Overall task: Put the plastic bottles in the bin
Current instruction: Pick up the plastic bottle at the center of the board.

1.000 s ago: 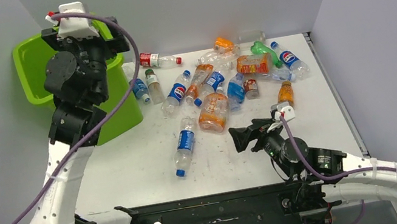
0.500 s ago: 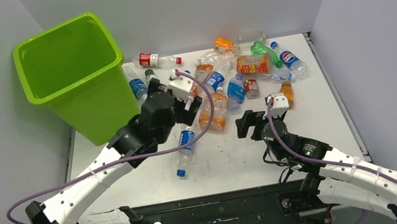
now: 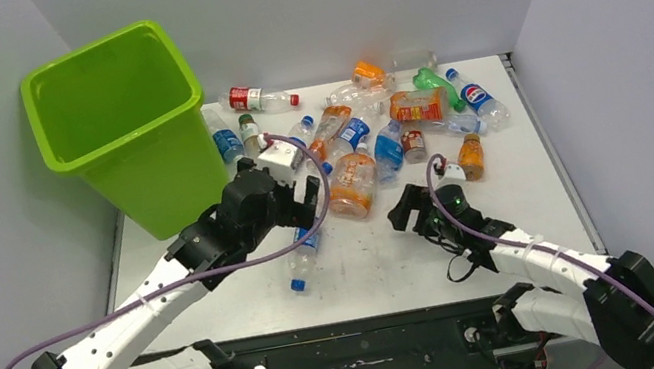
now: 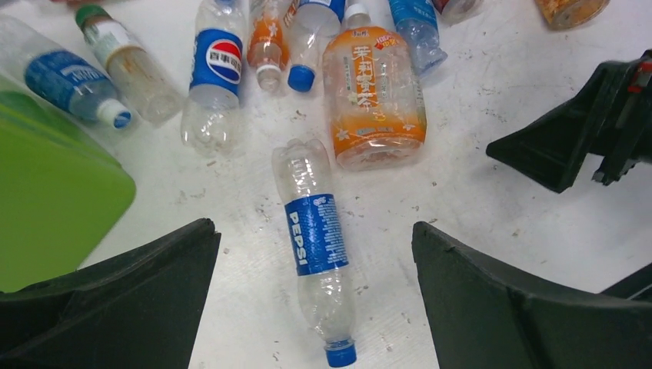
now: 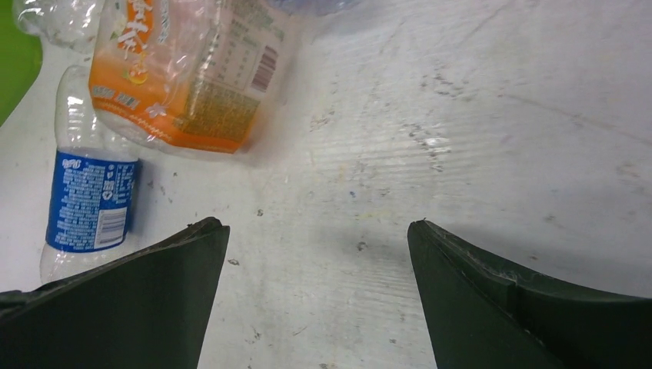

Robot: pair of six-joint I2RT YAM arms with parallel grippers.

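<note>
My left gripper lowers onto the Pepsi bottle's blue label [image 3: 308, 239] [image 4: 316, 234] next and closes across it, since the label lies below, between the gripper's open fingers.
The lime-green bin [image 3: 119, 120] stands at the far left; its wall also shows in the left wrist view [image 4: 46, 200]. Several plastic bottles [image 3: 392, 112] lie across the far half of the table. A clear Pepsi bottle [image 4: 315, 234] with a blue label lies flat, cap toward me. My left gripper [image 4: 311, 225] is open and empty above it, one finger on each side, and partly hides it in the top view [image 3: 305, 211]. A large orange bottle [image 3: 350, 183] lies just beyond. My right gripper [image 3: 406, 211] is open and empty over bare table [image 5: 317, 224], right of the Pepsi bottle [image 5: 88, 204].
A red-labelled bottle [image 3: 259, 98] lies at the back beside the bin. Two small bottles [image 4: 100, 69] lie against the bin's foot. The right gripper's black fingers [image 4: 584, 131] show at the right of the left wrist view. Grey walls close in the table.
My left arm has swung from over the bin down to the table and now hangs open over the Pepsi bottle. My right gripper has shifted slightly left and farther out.
</note>
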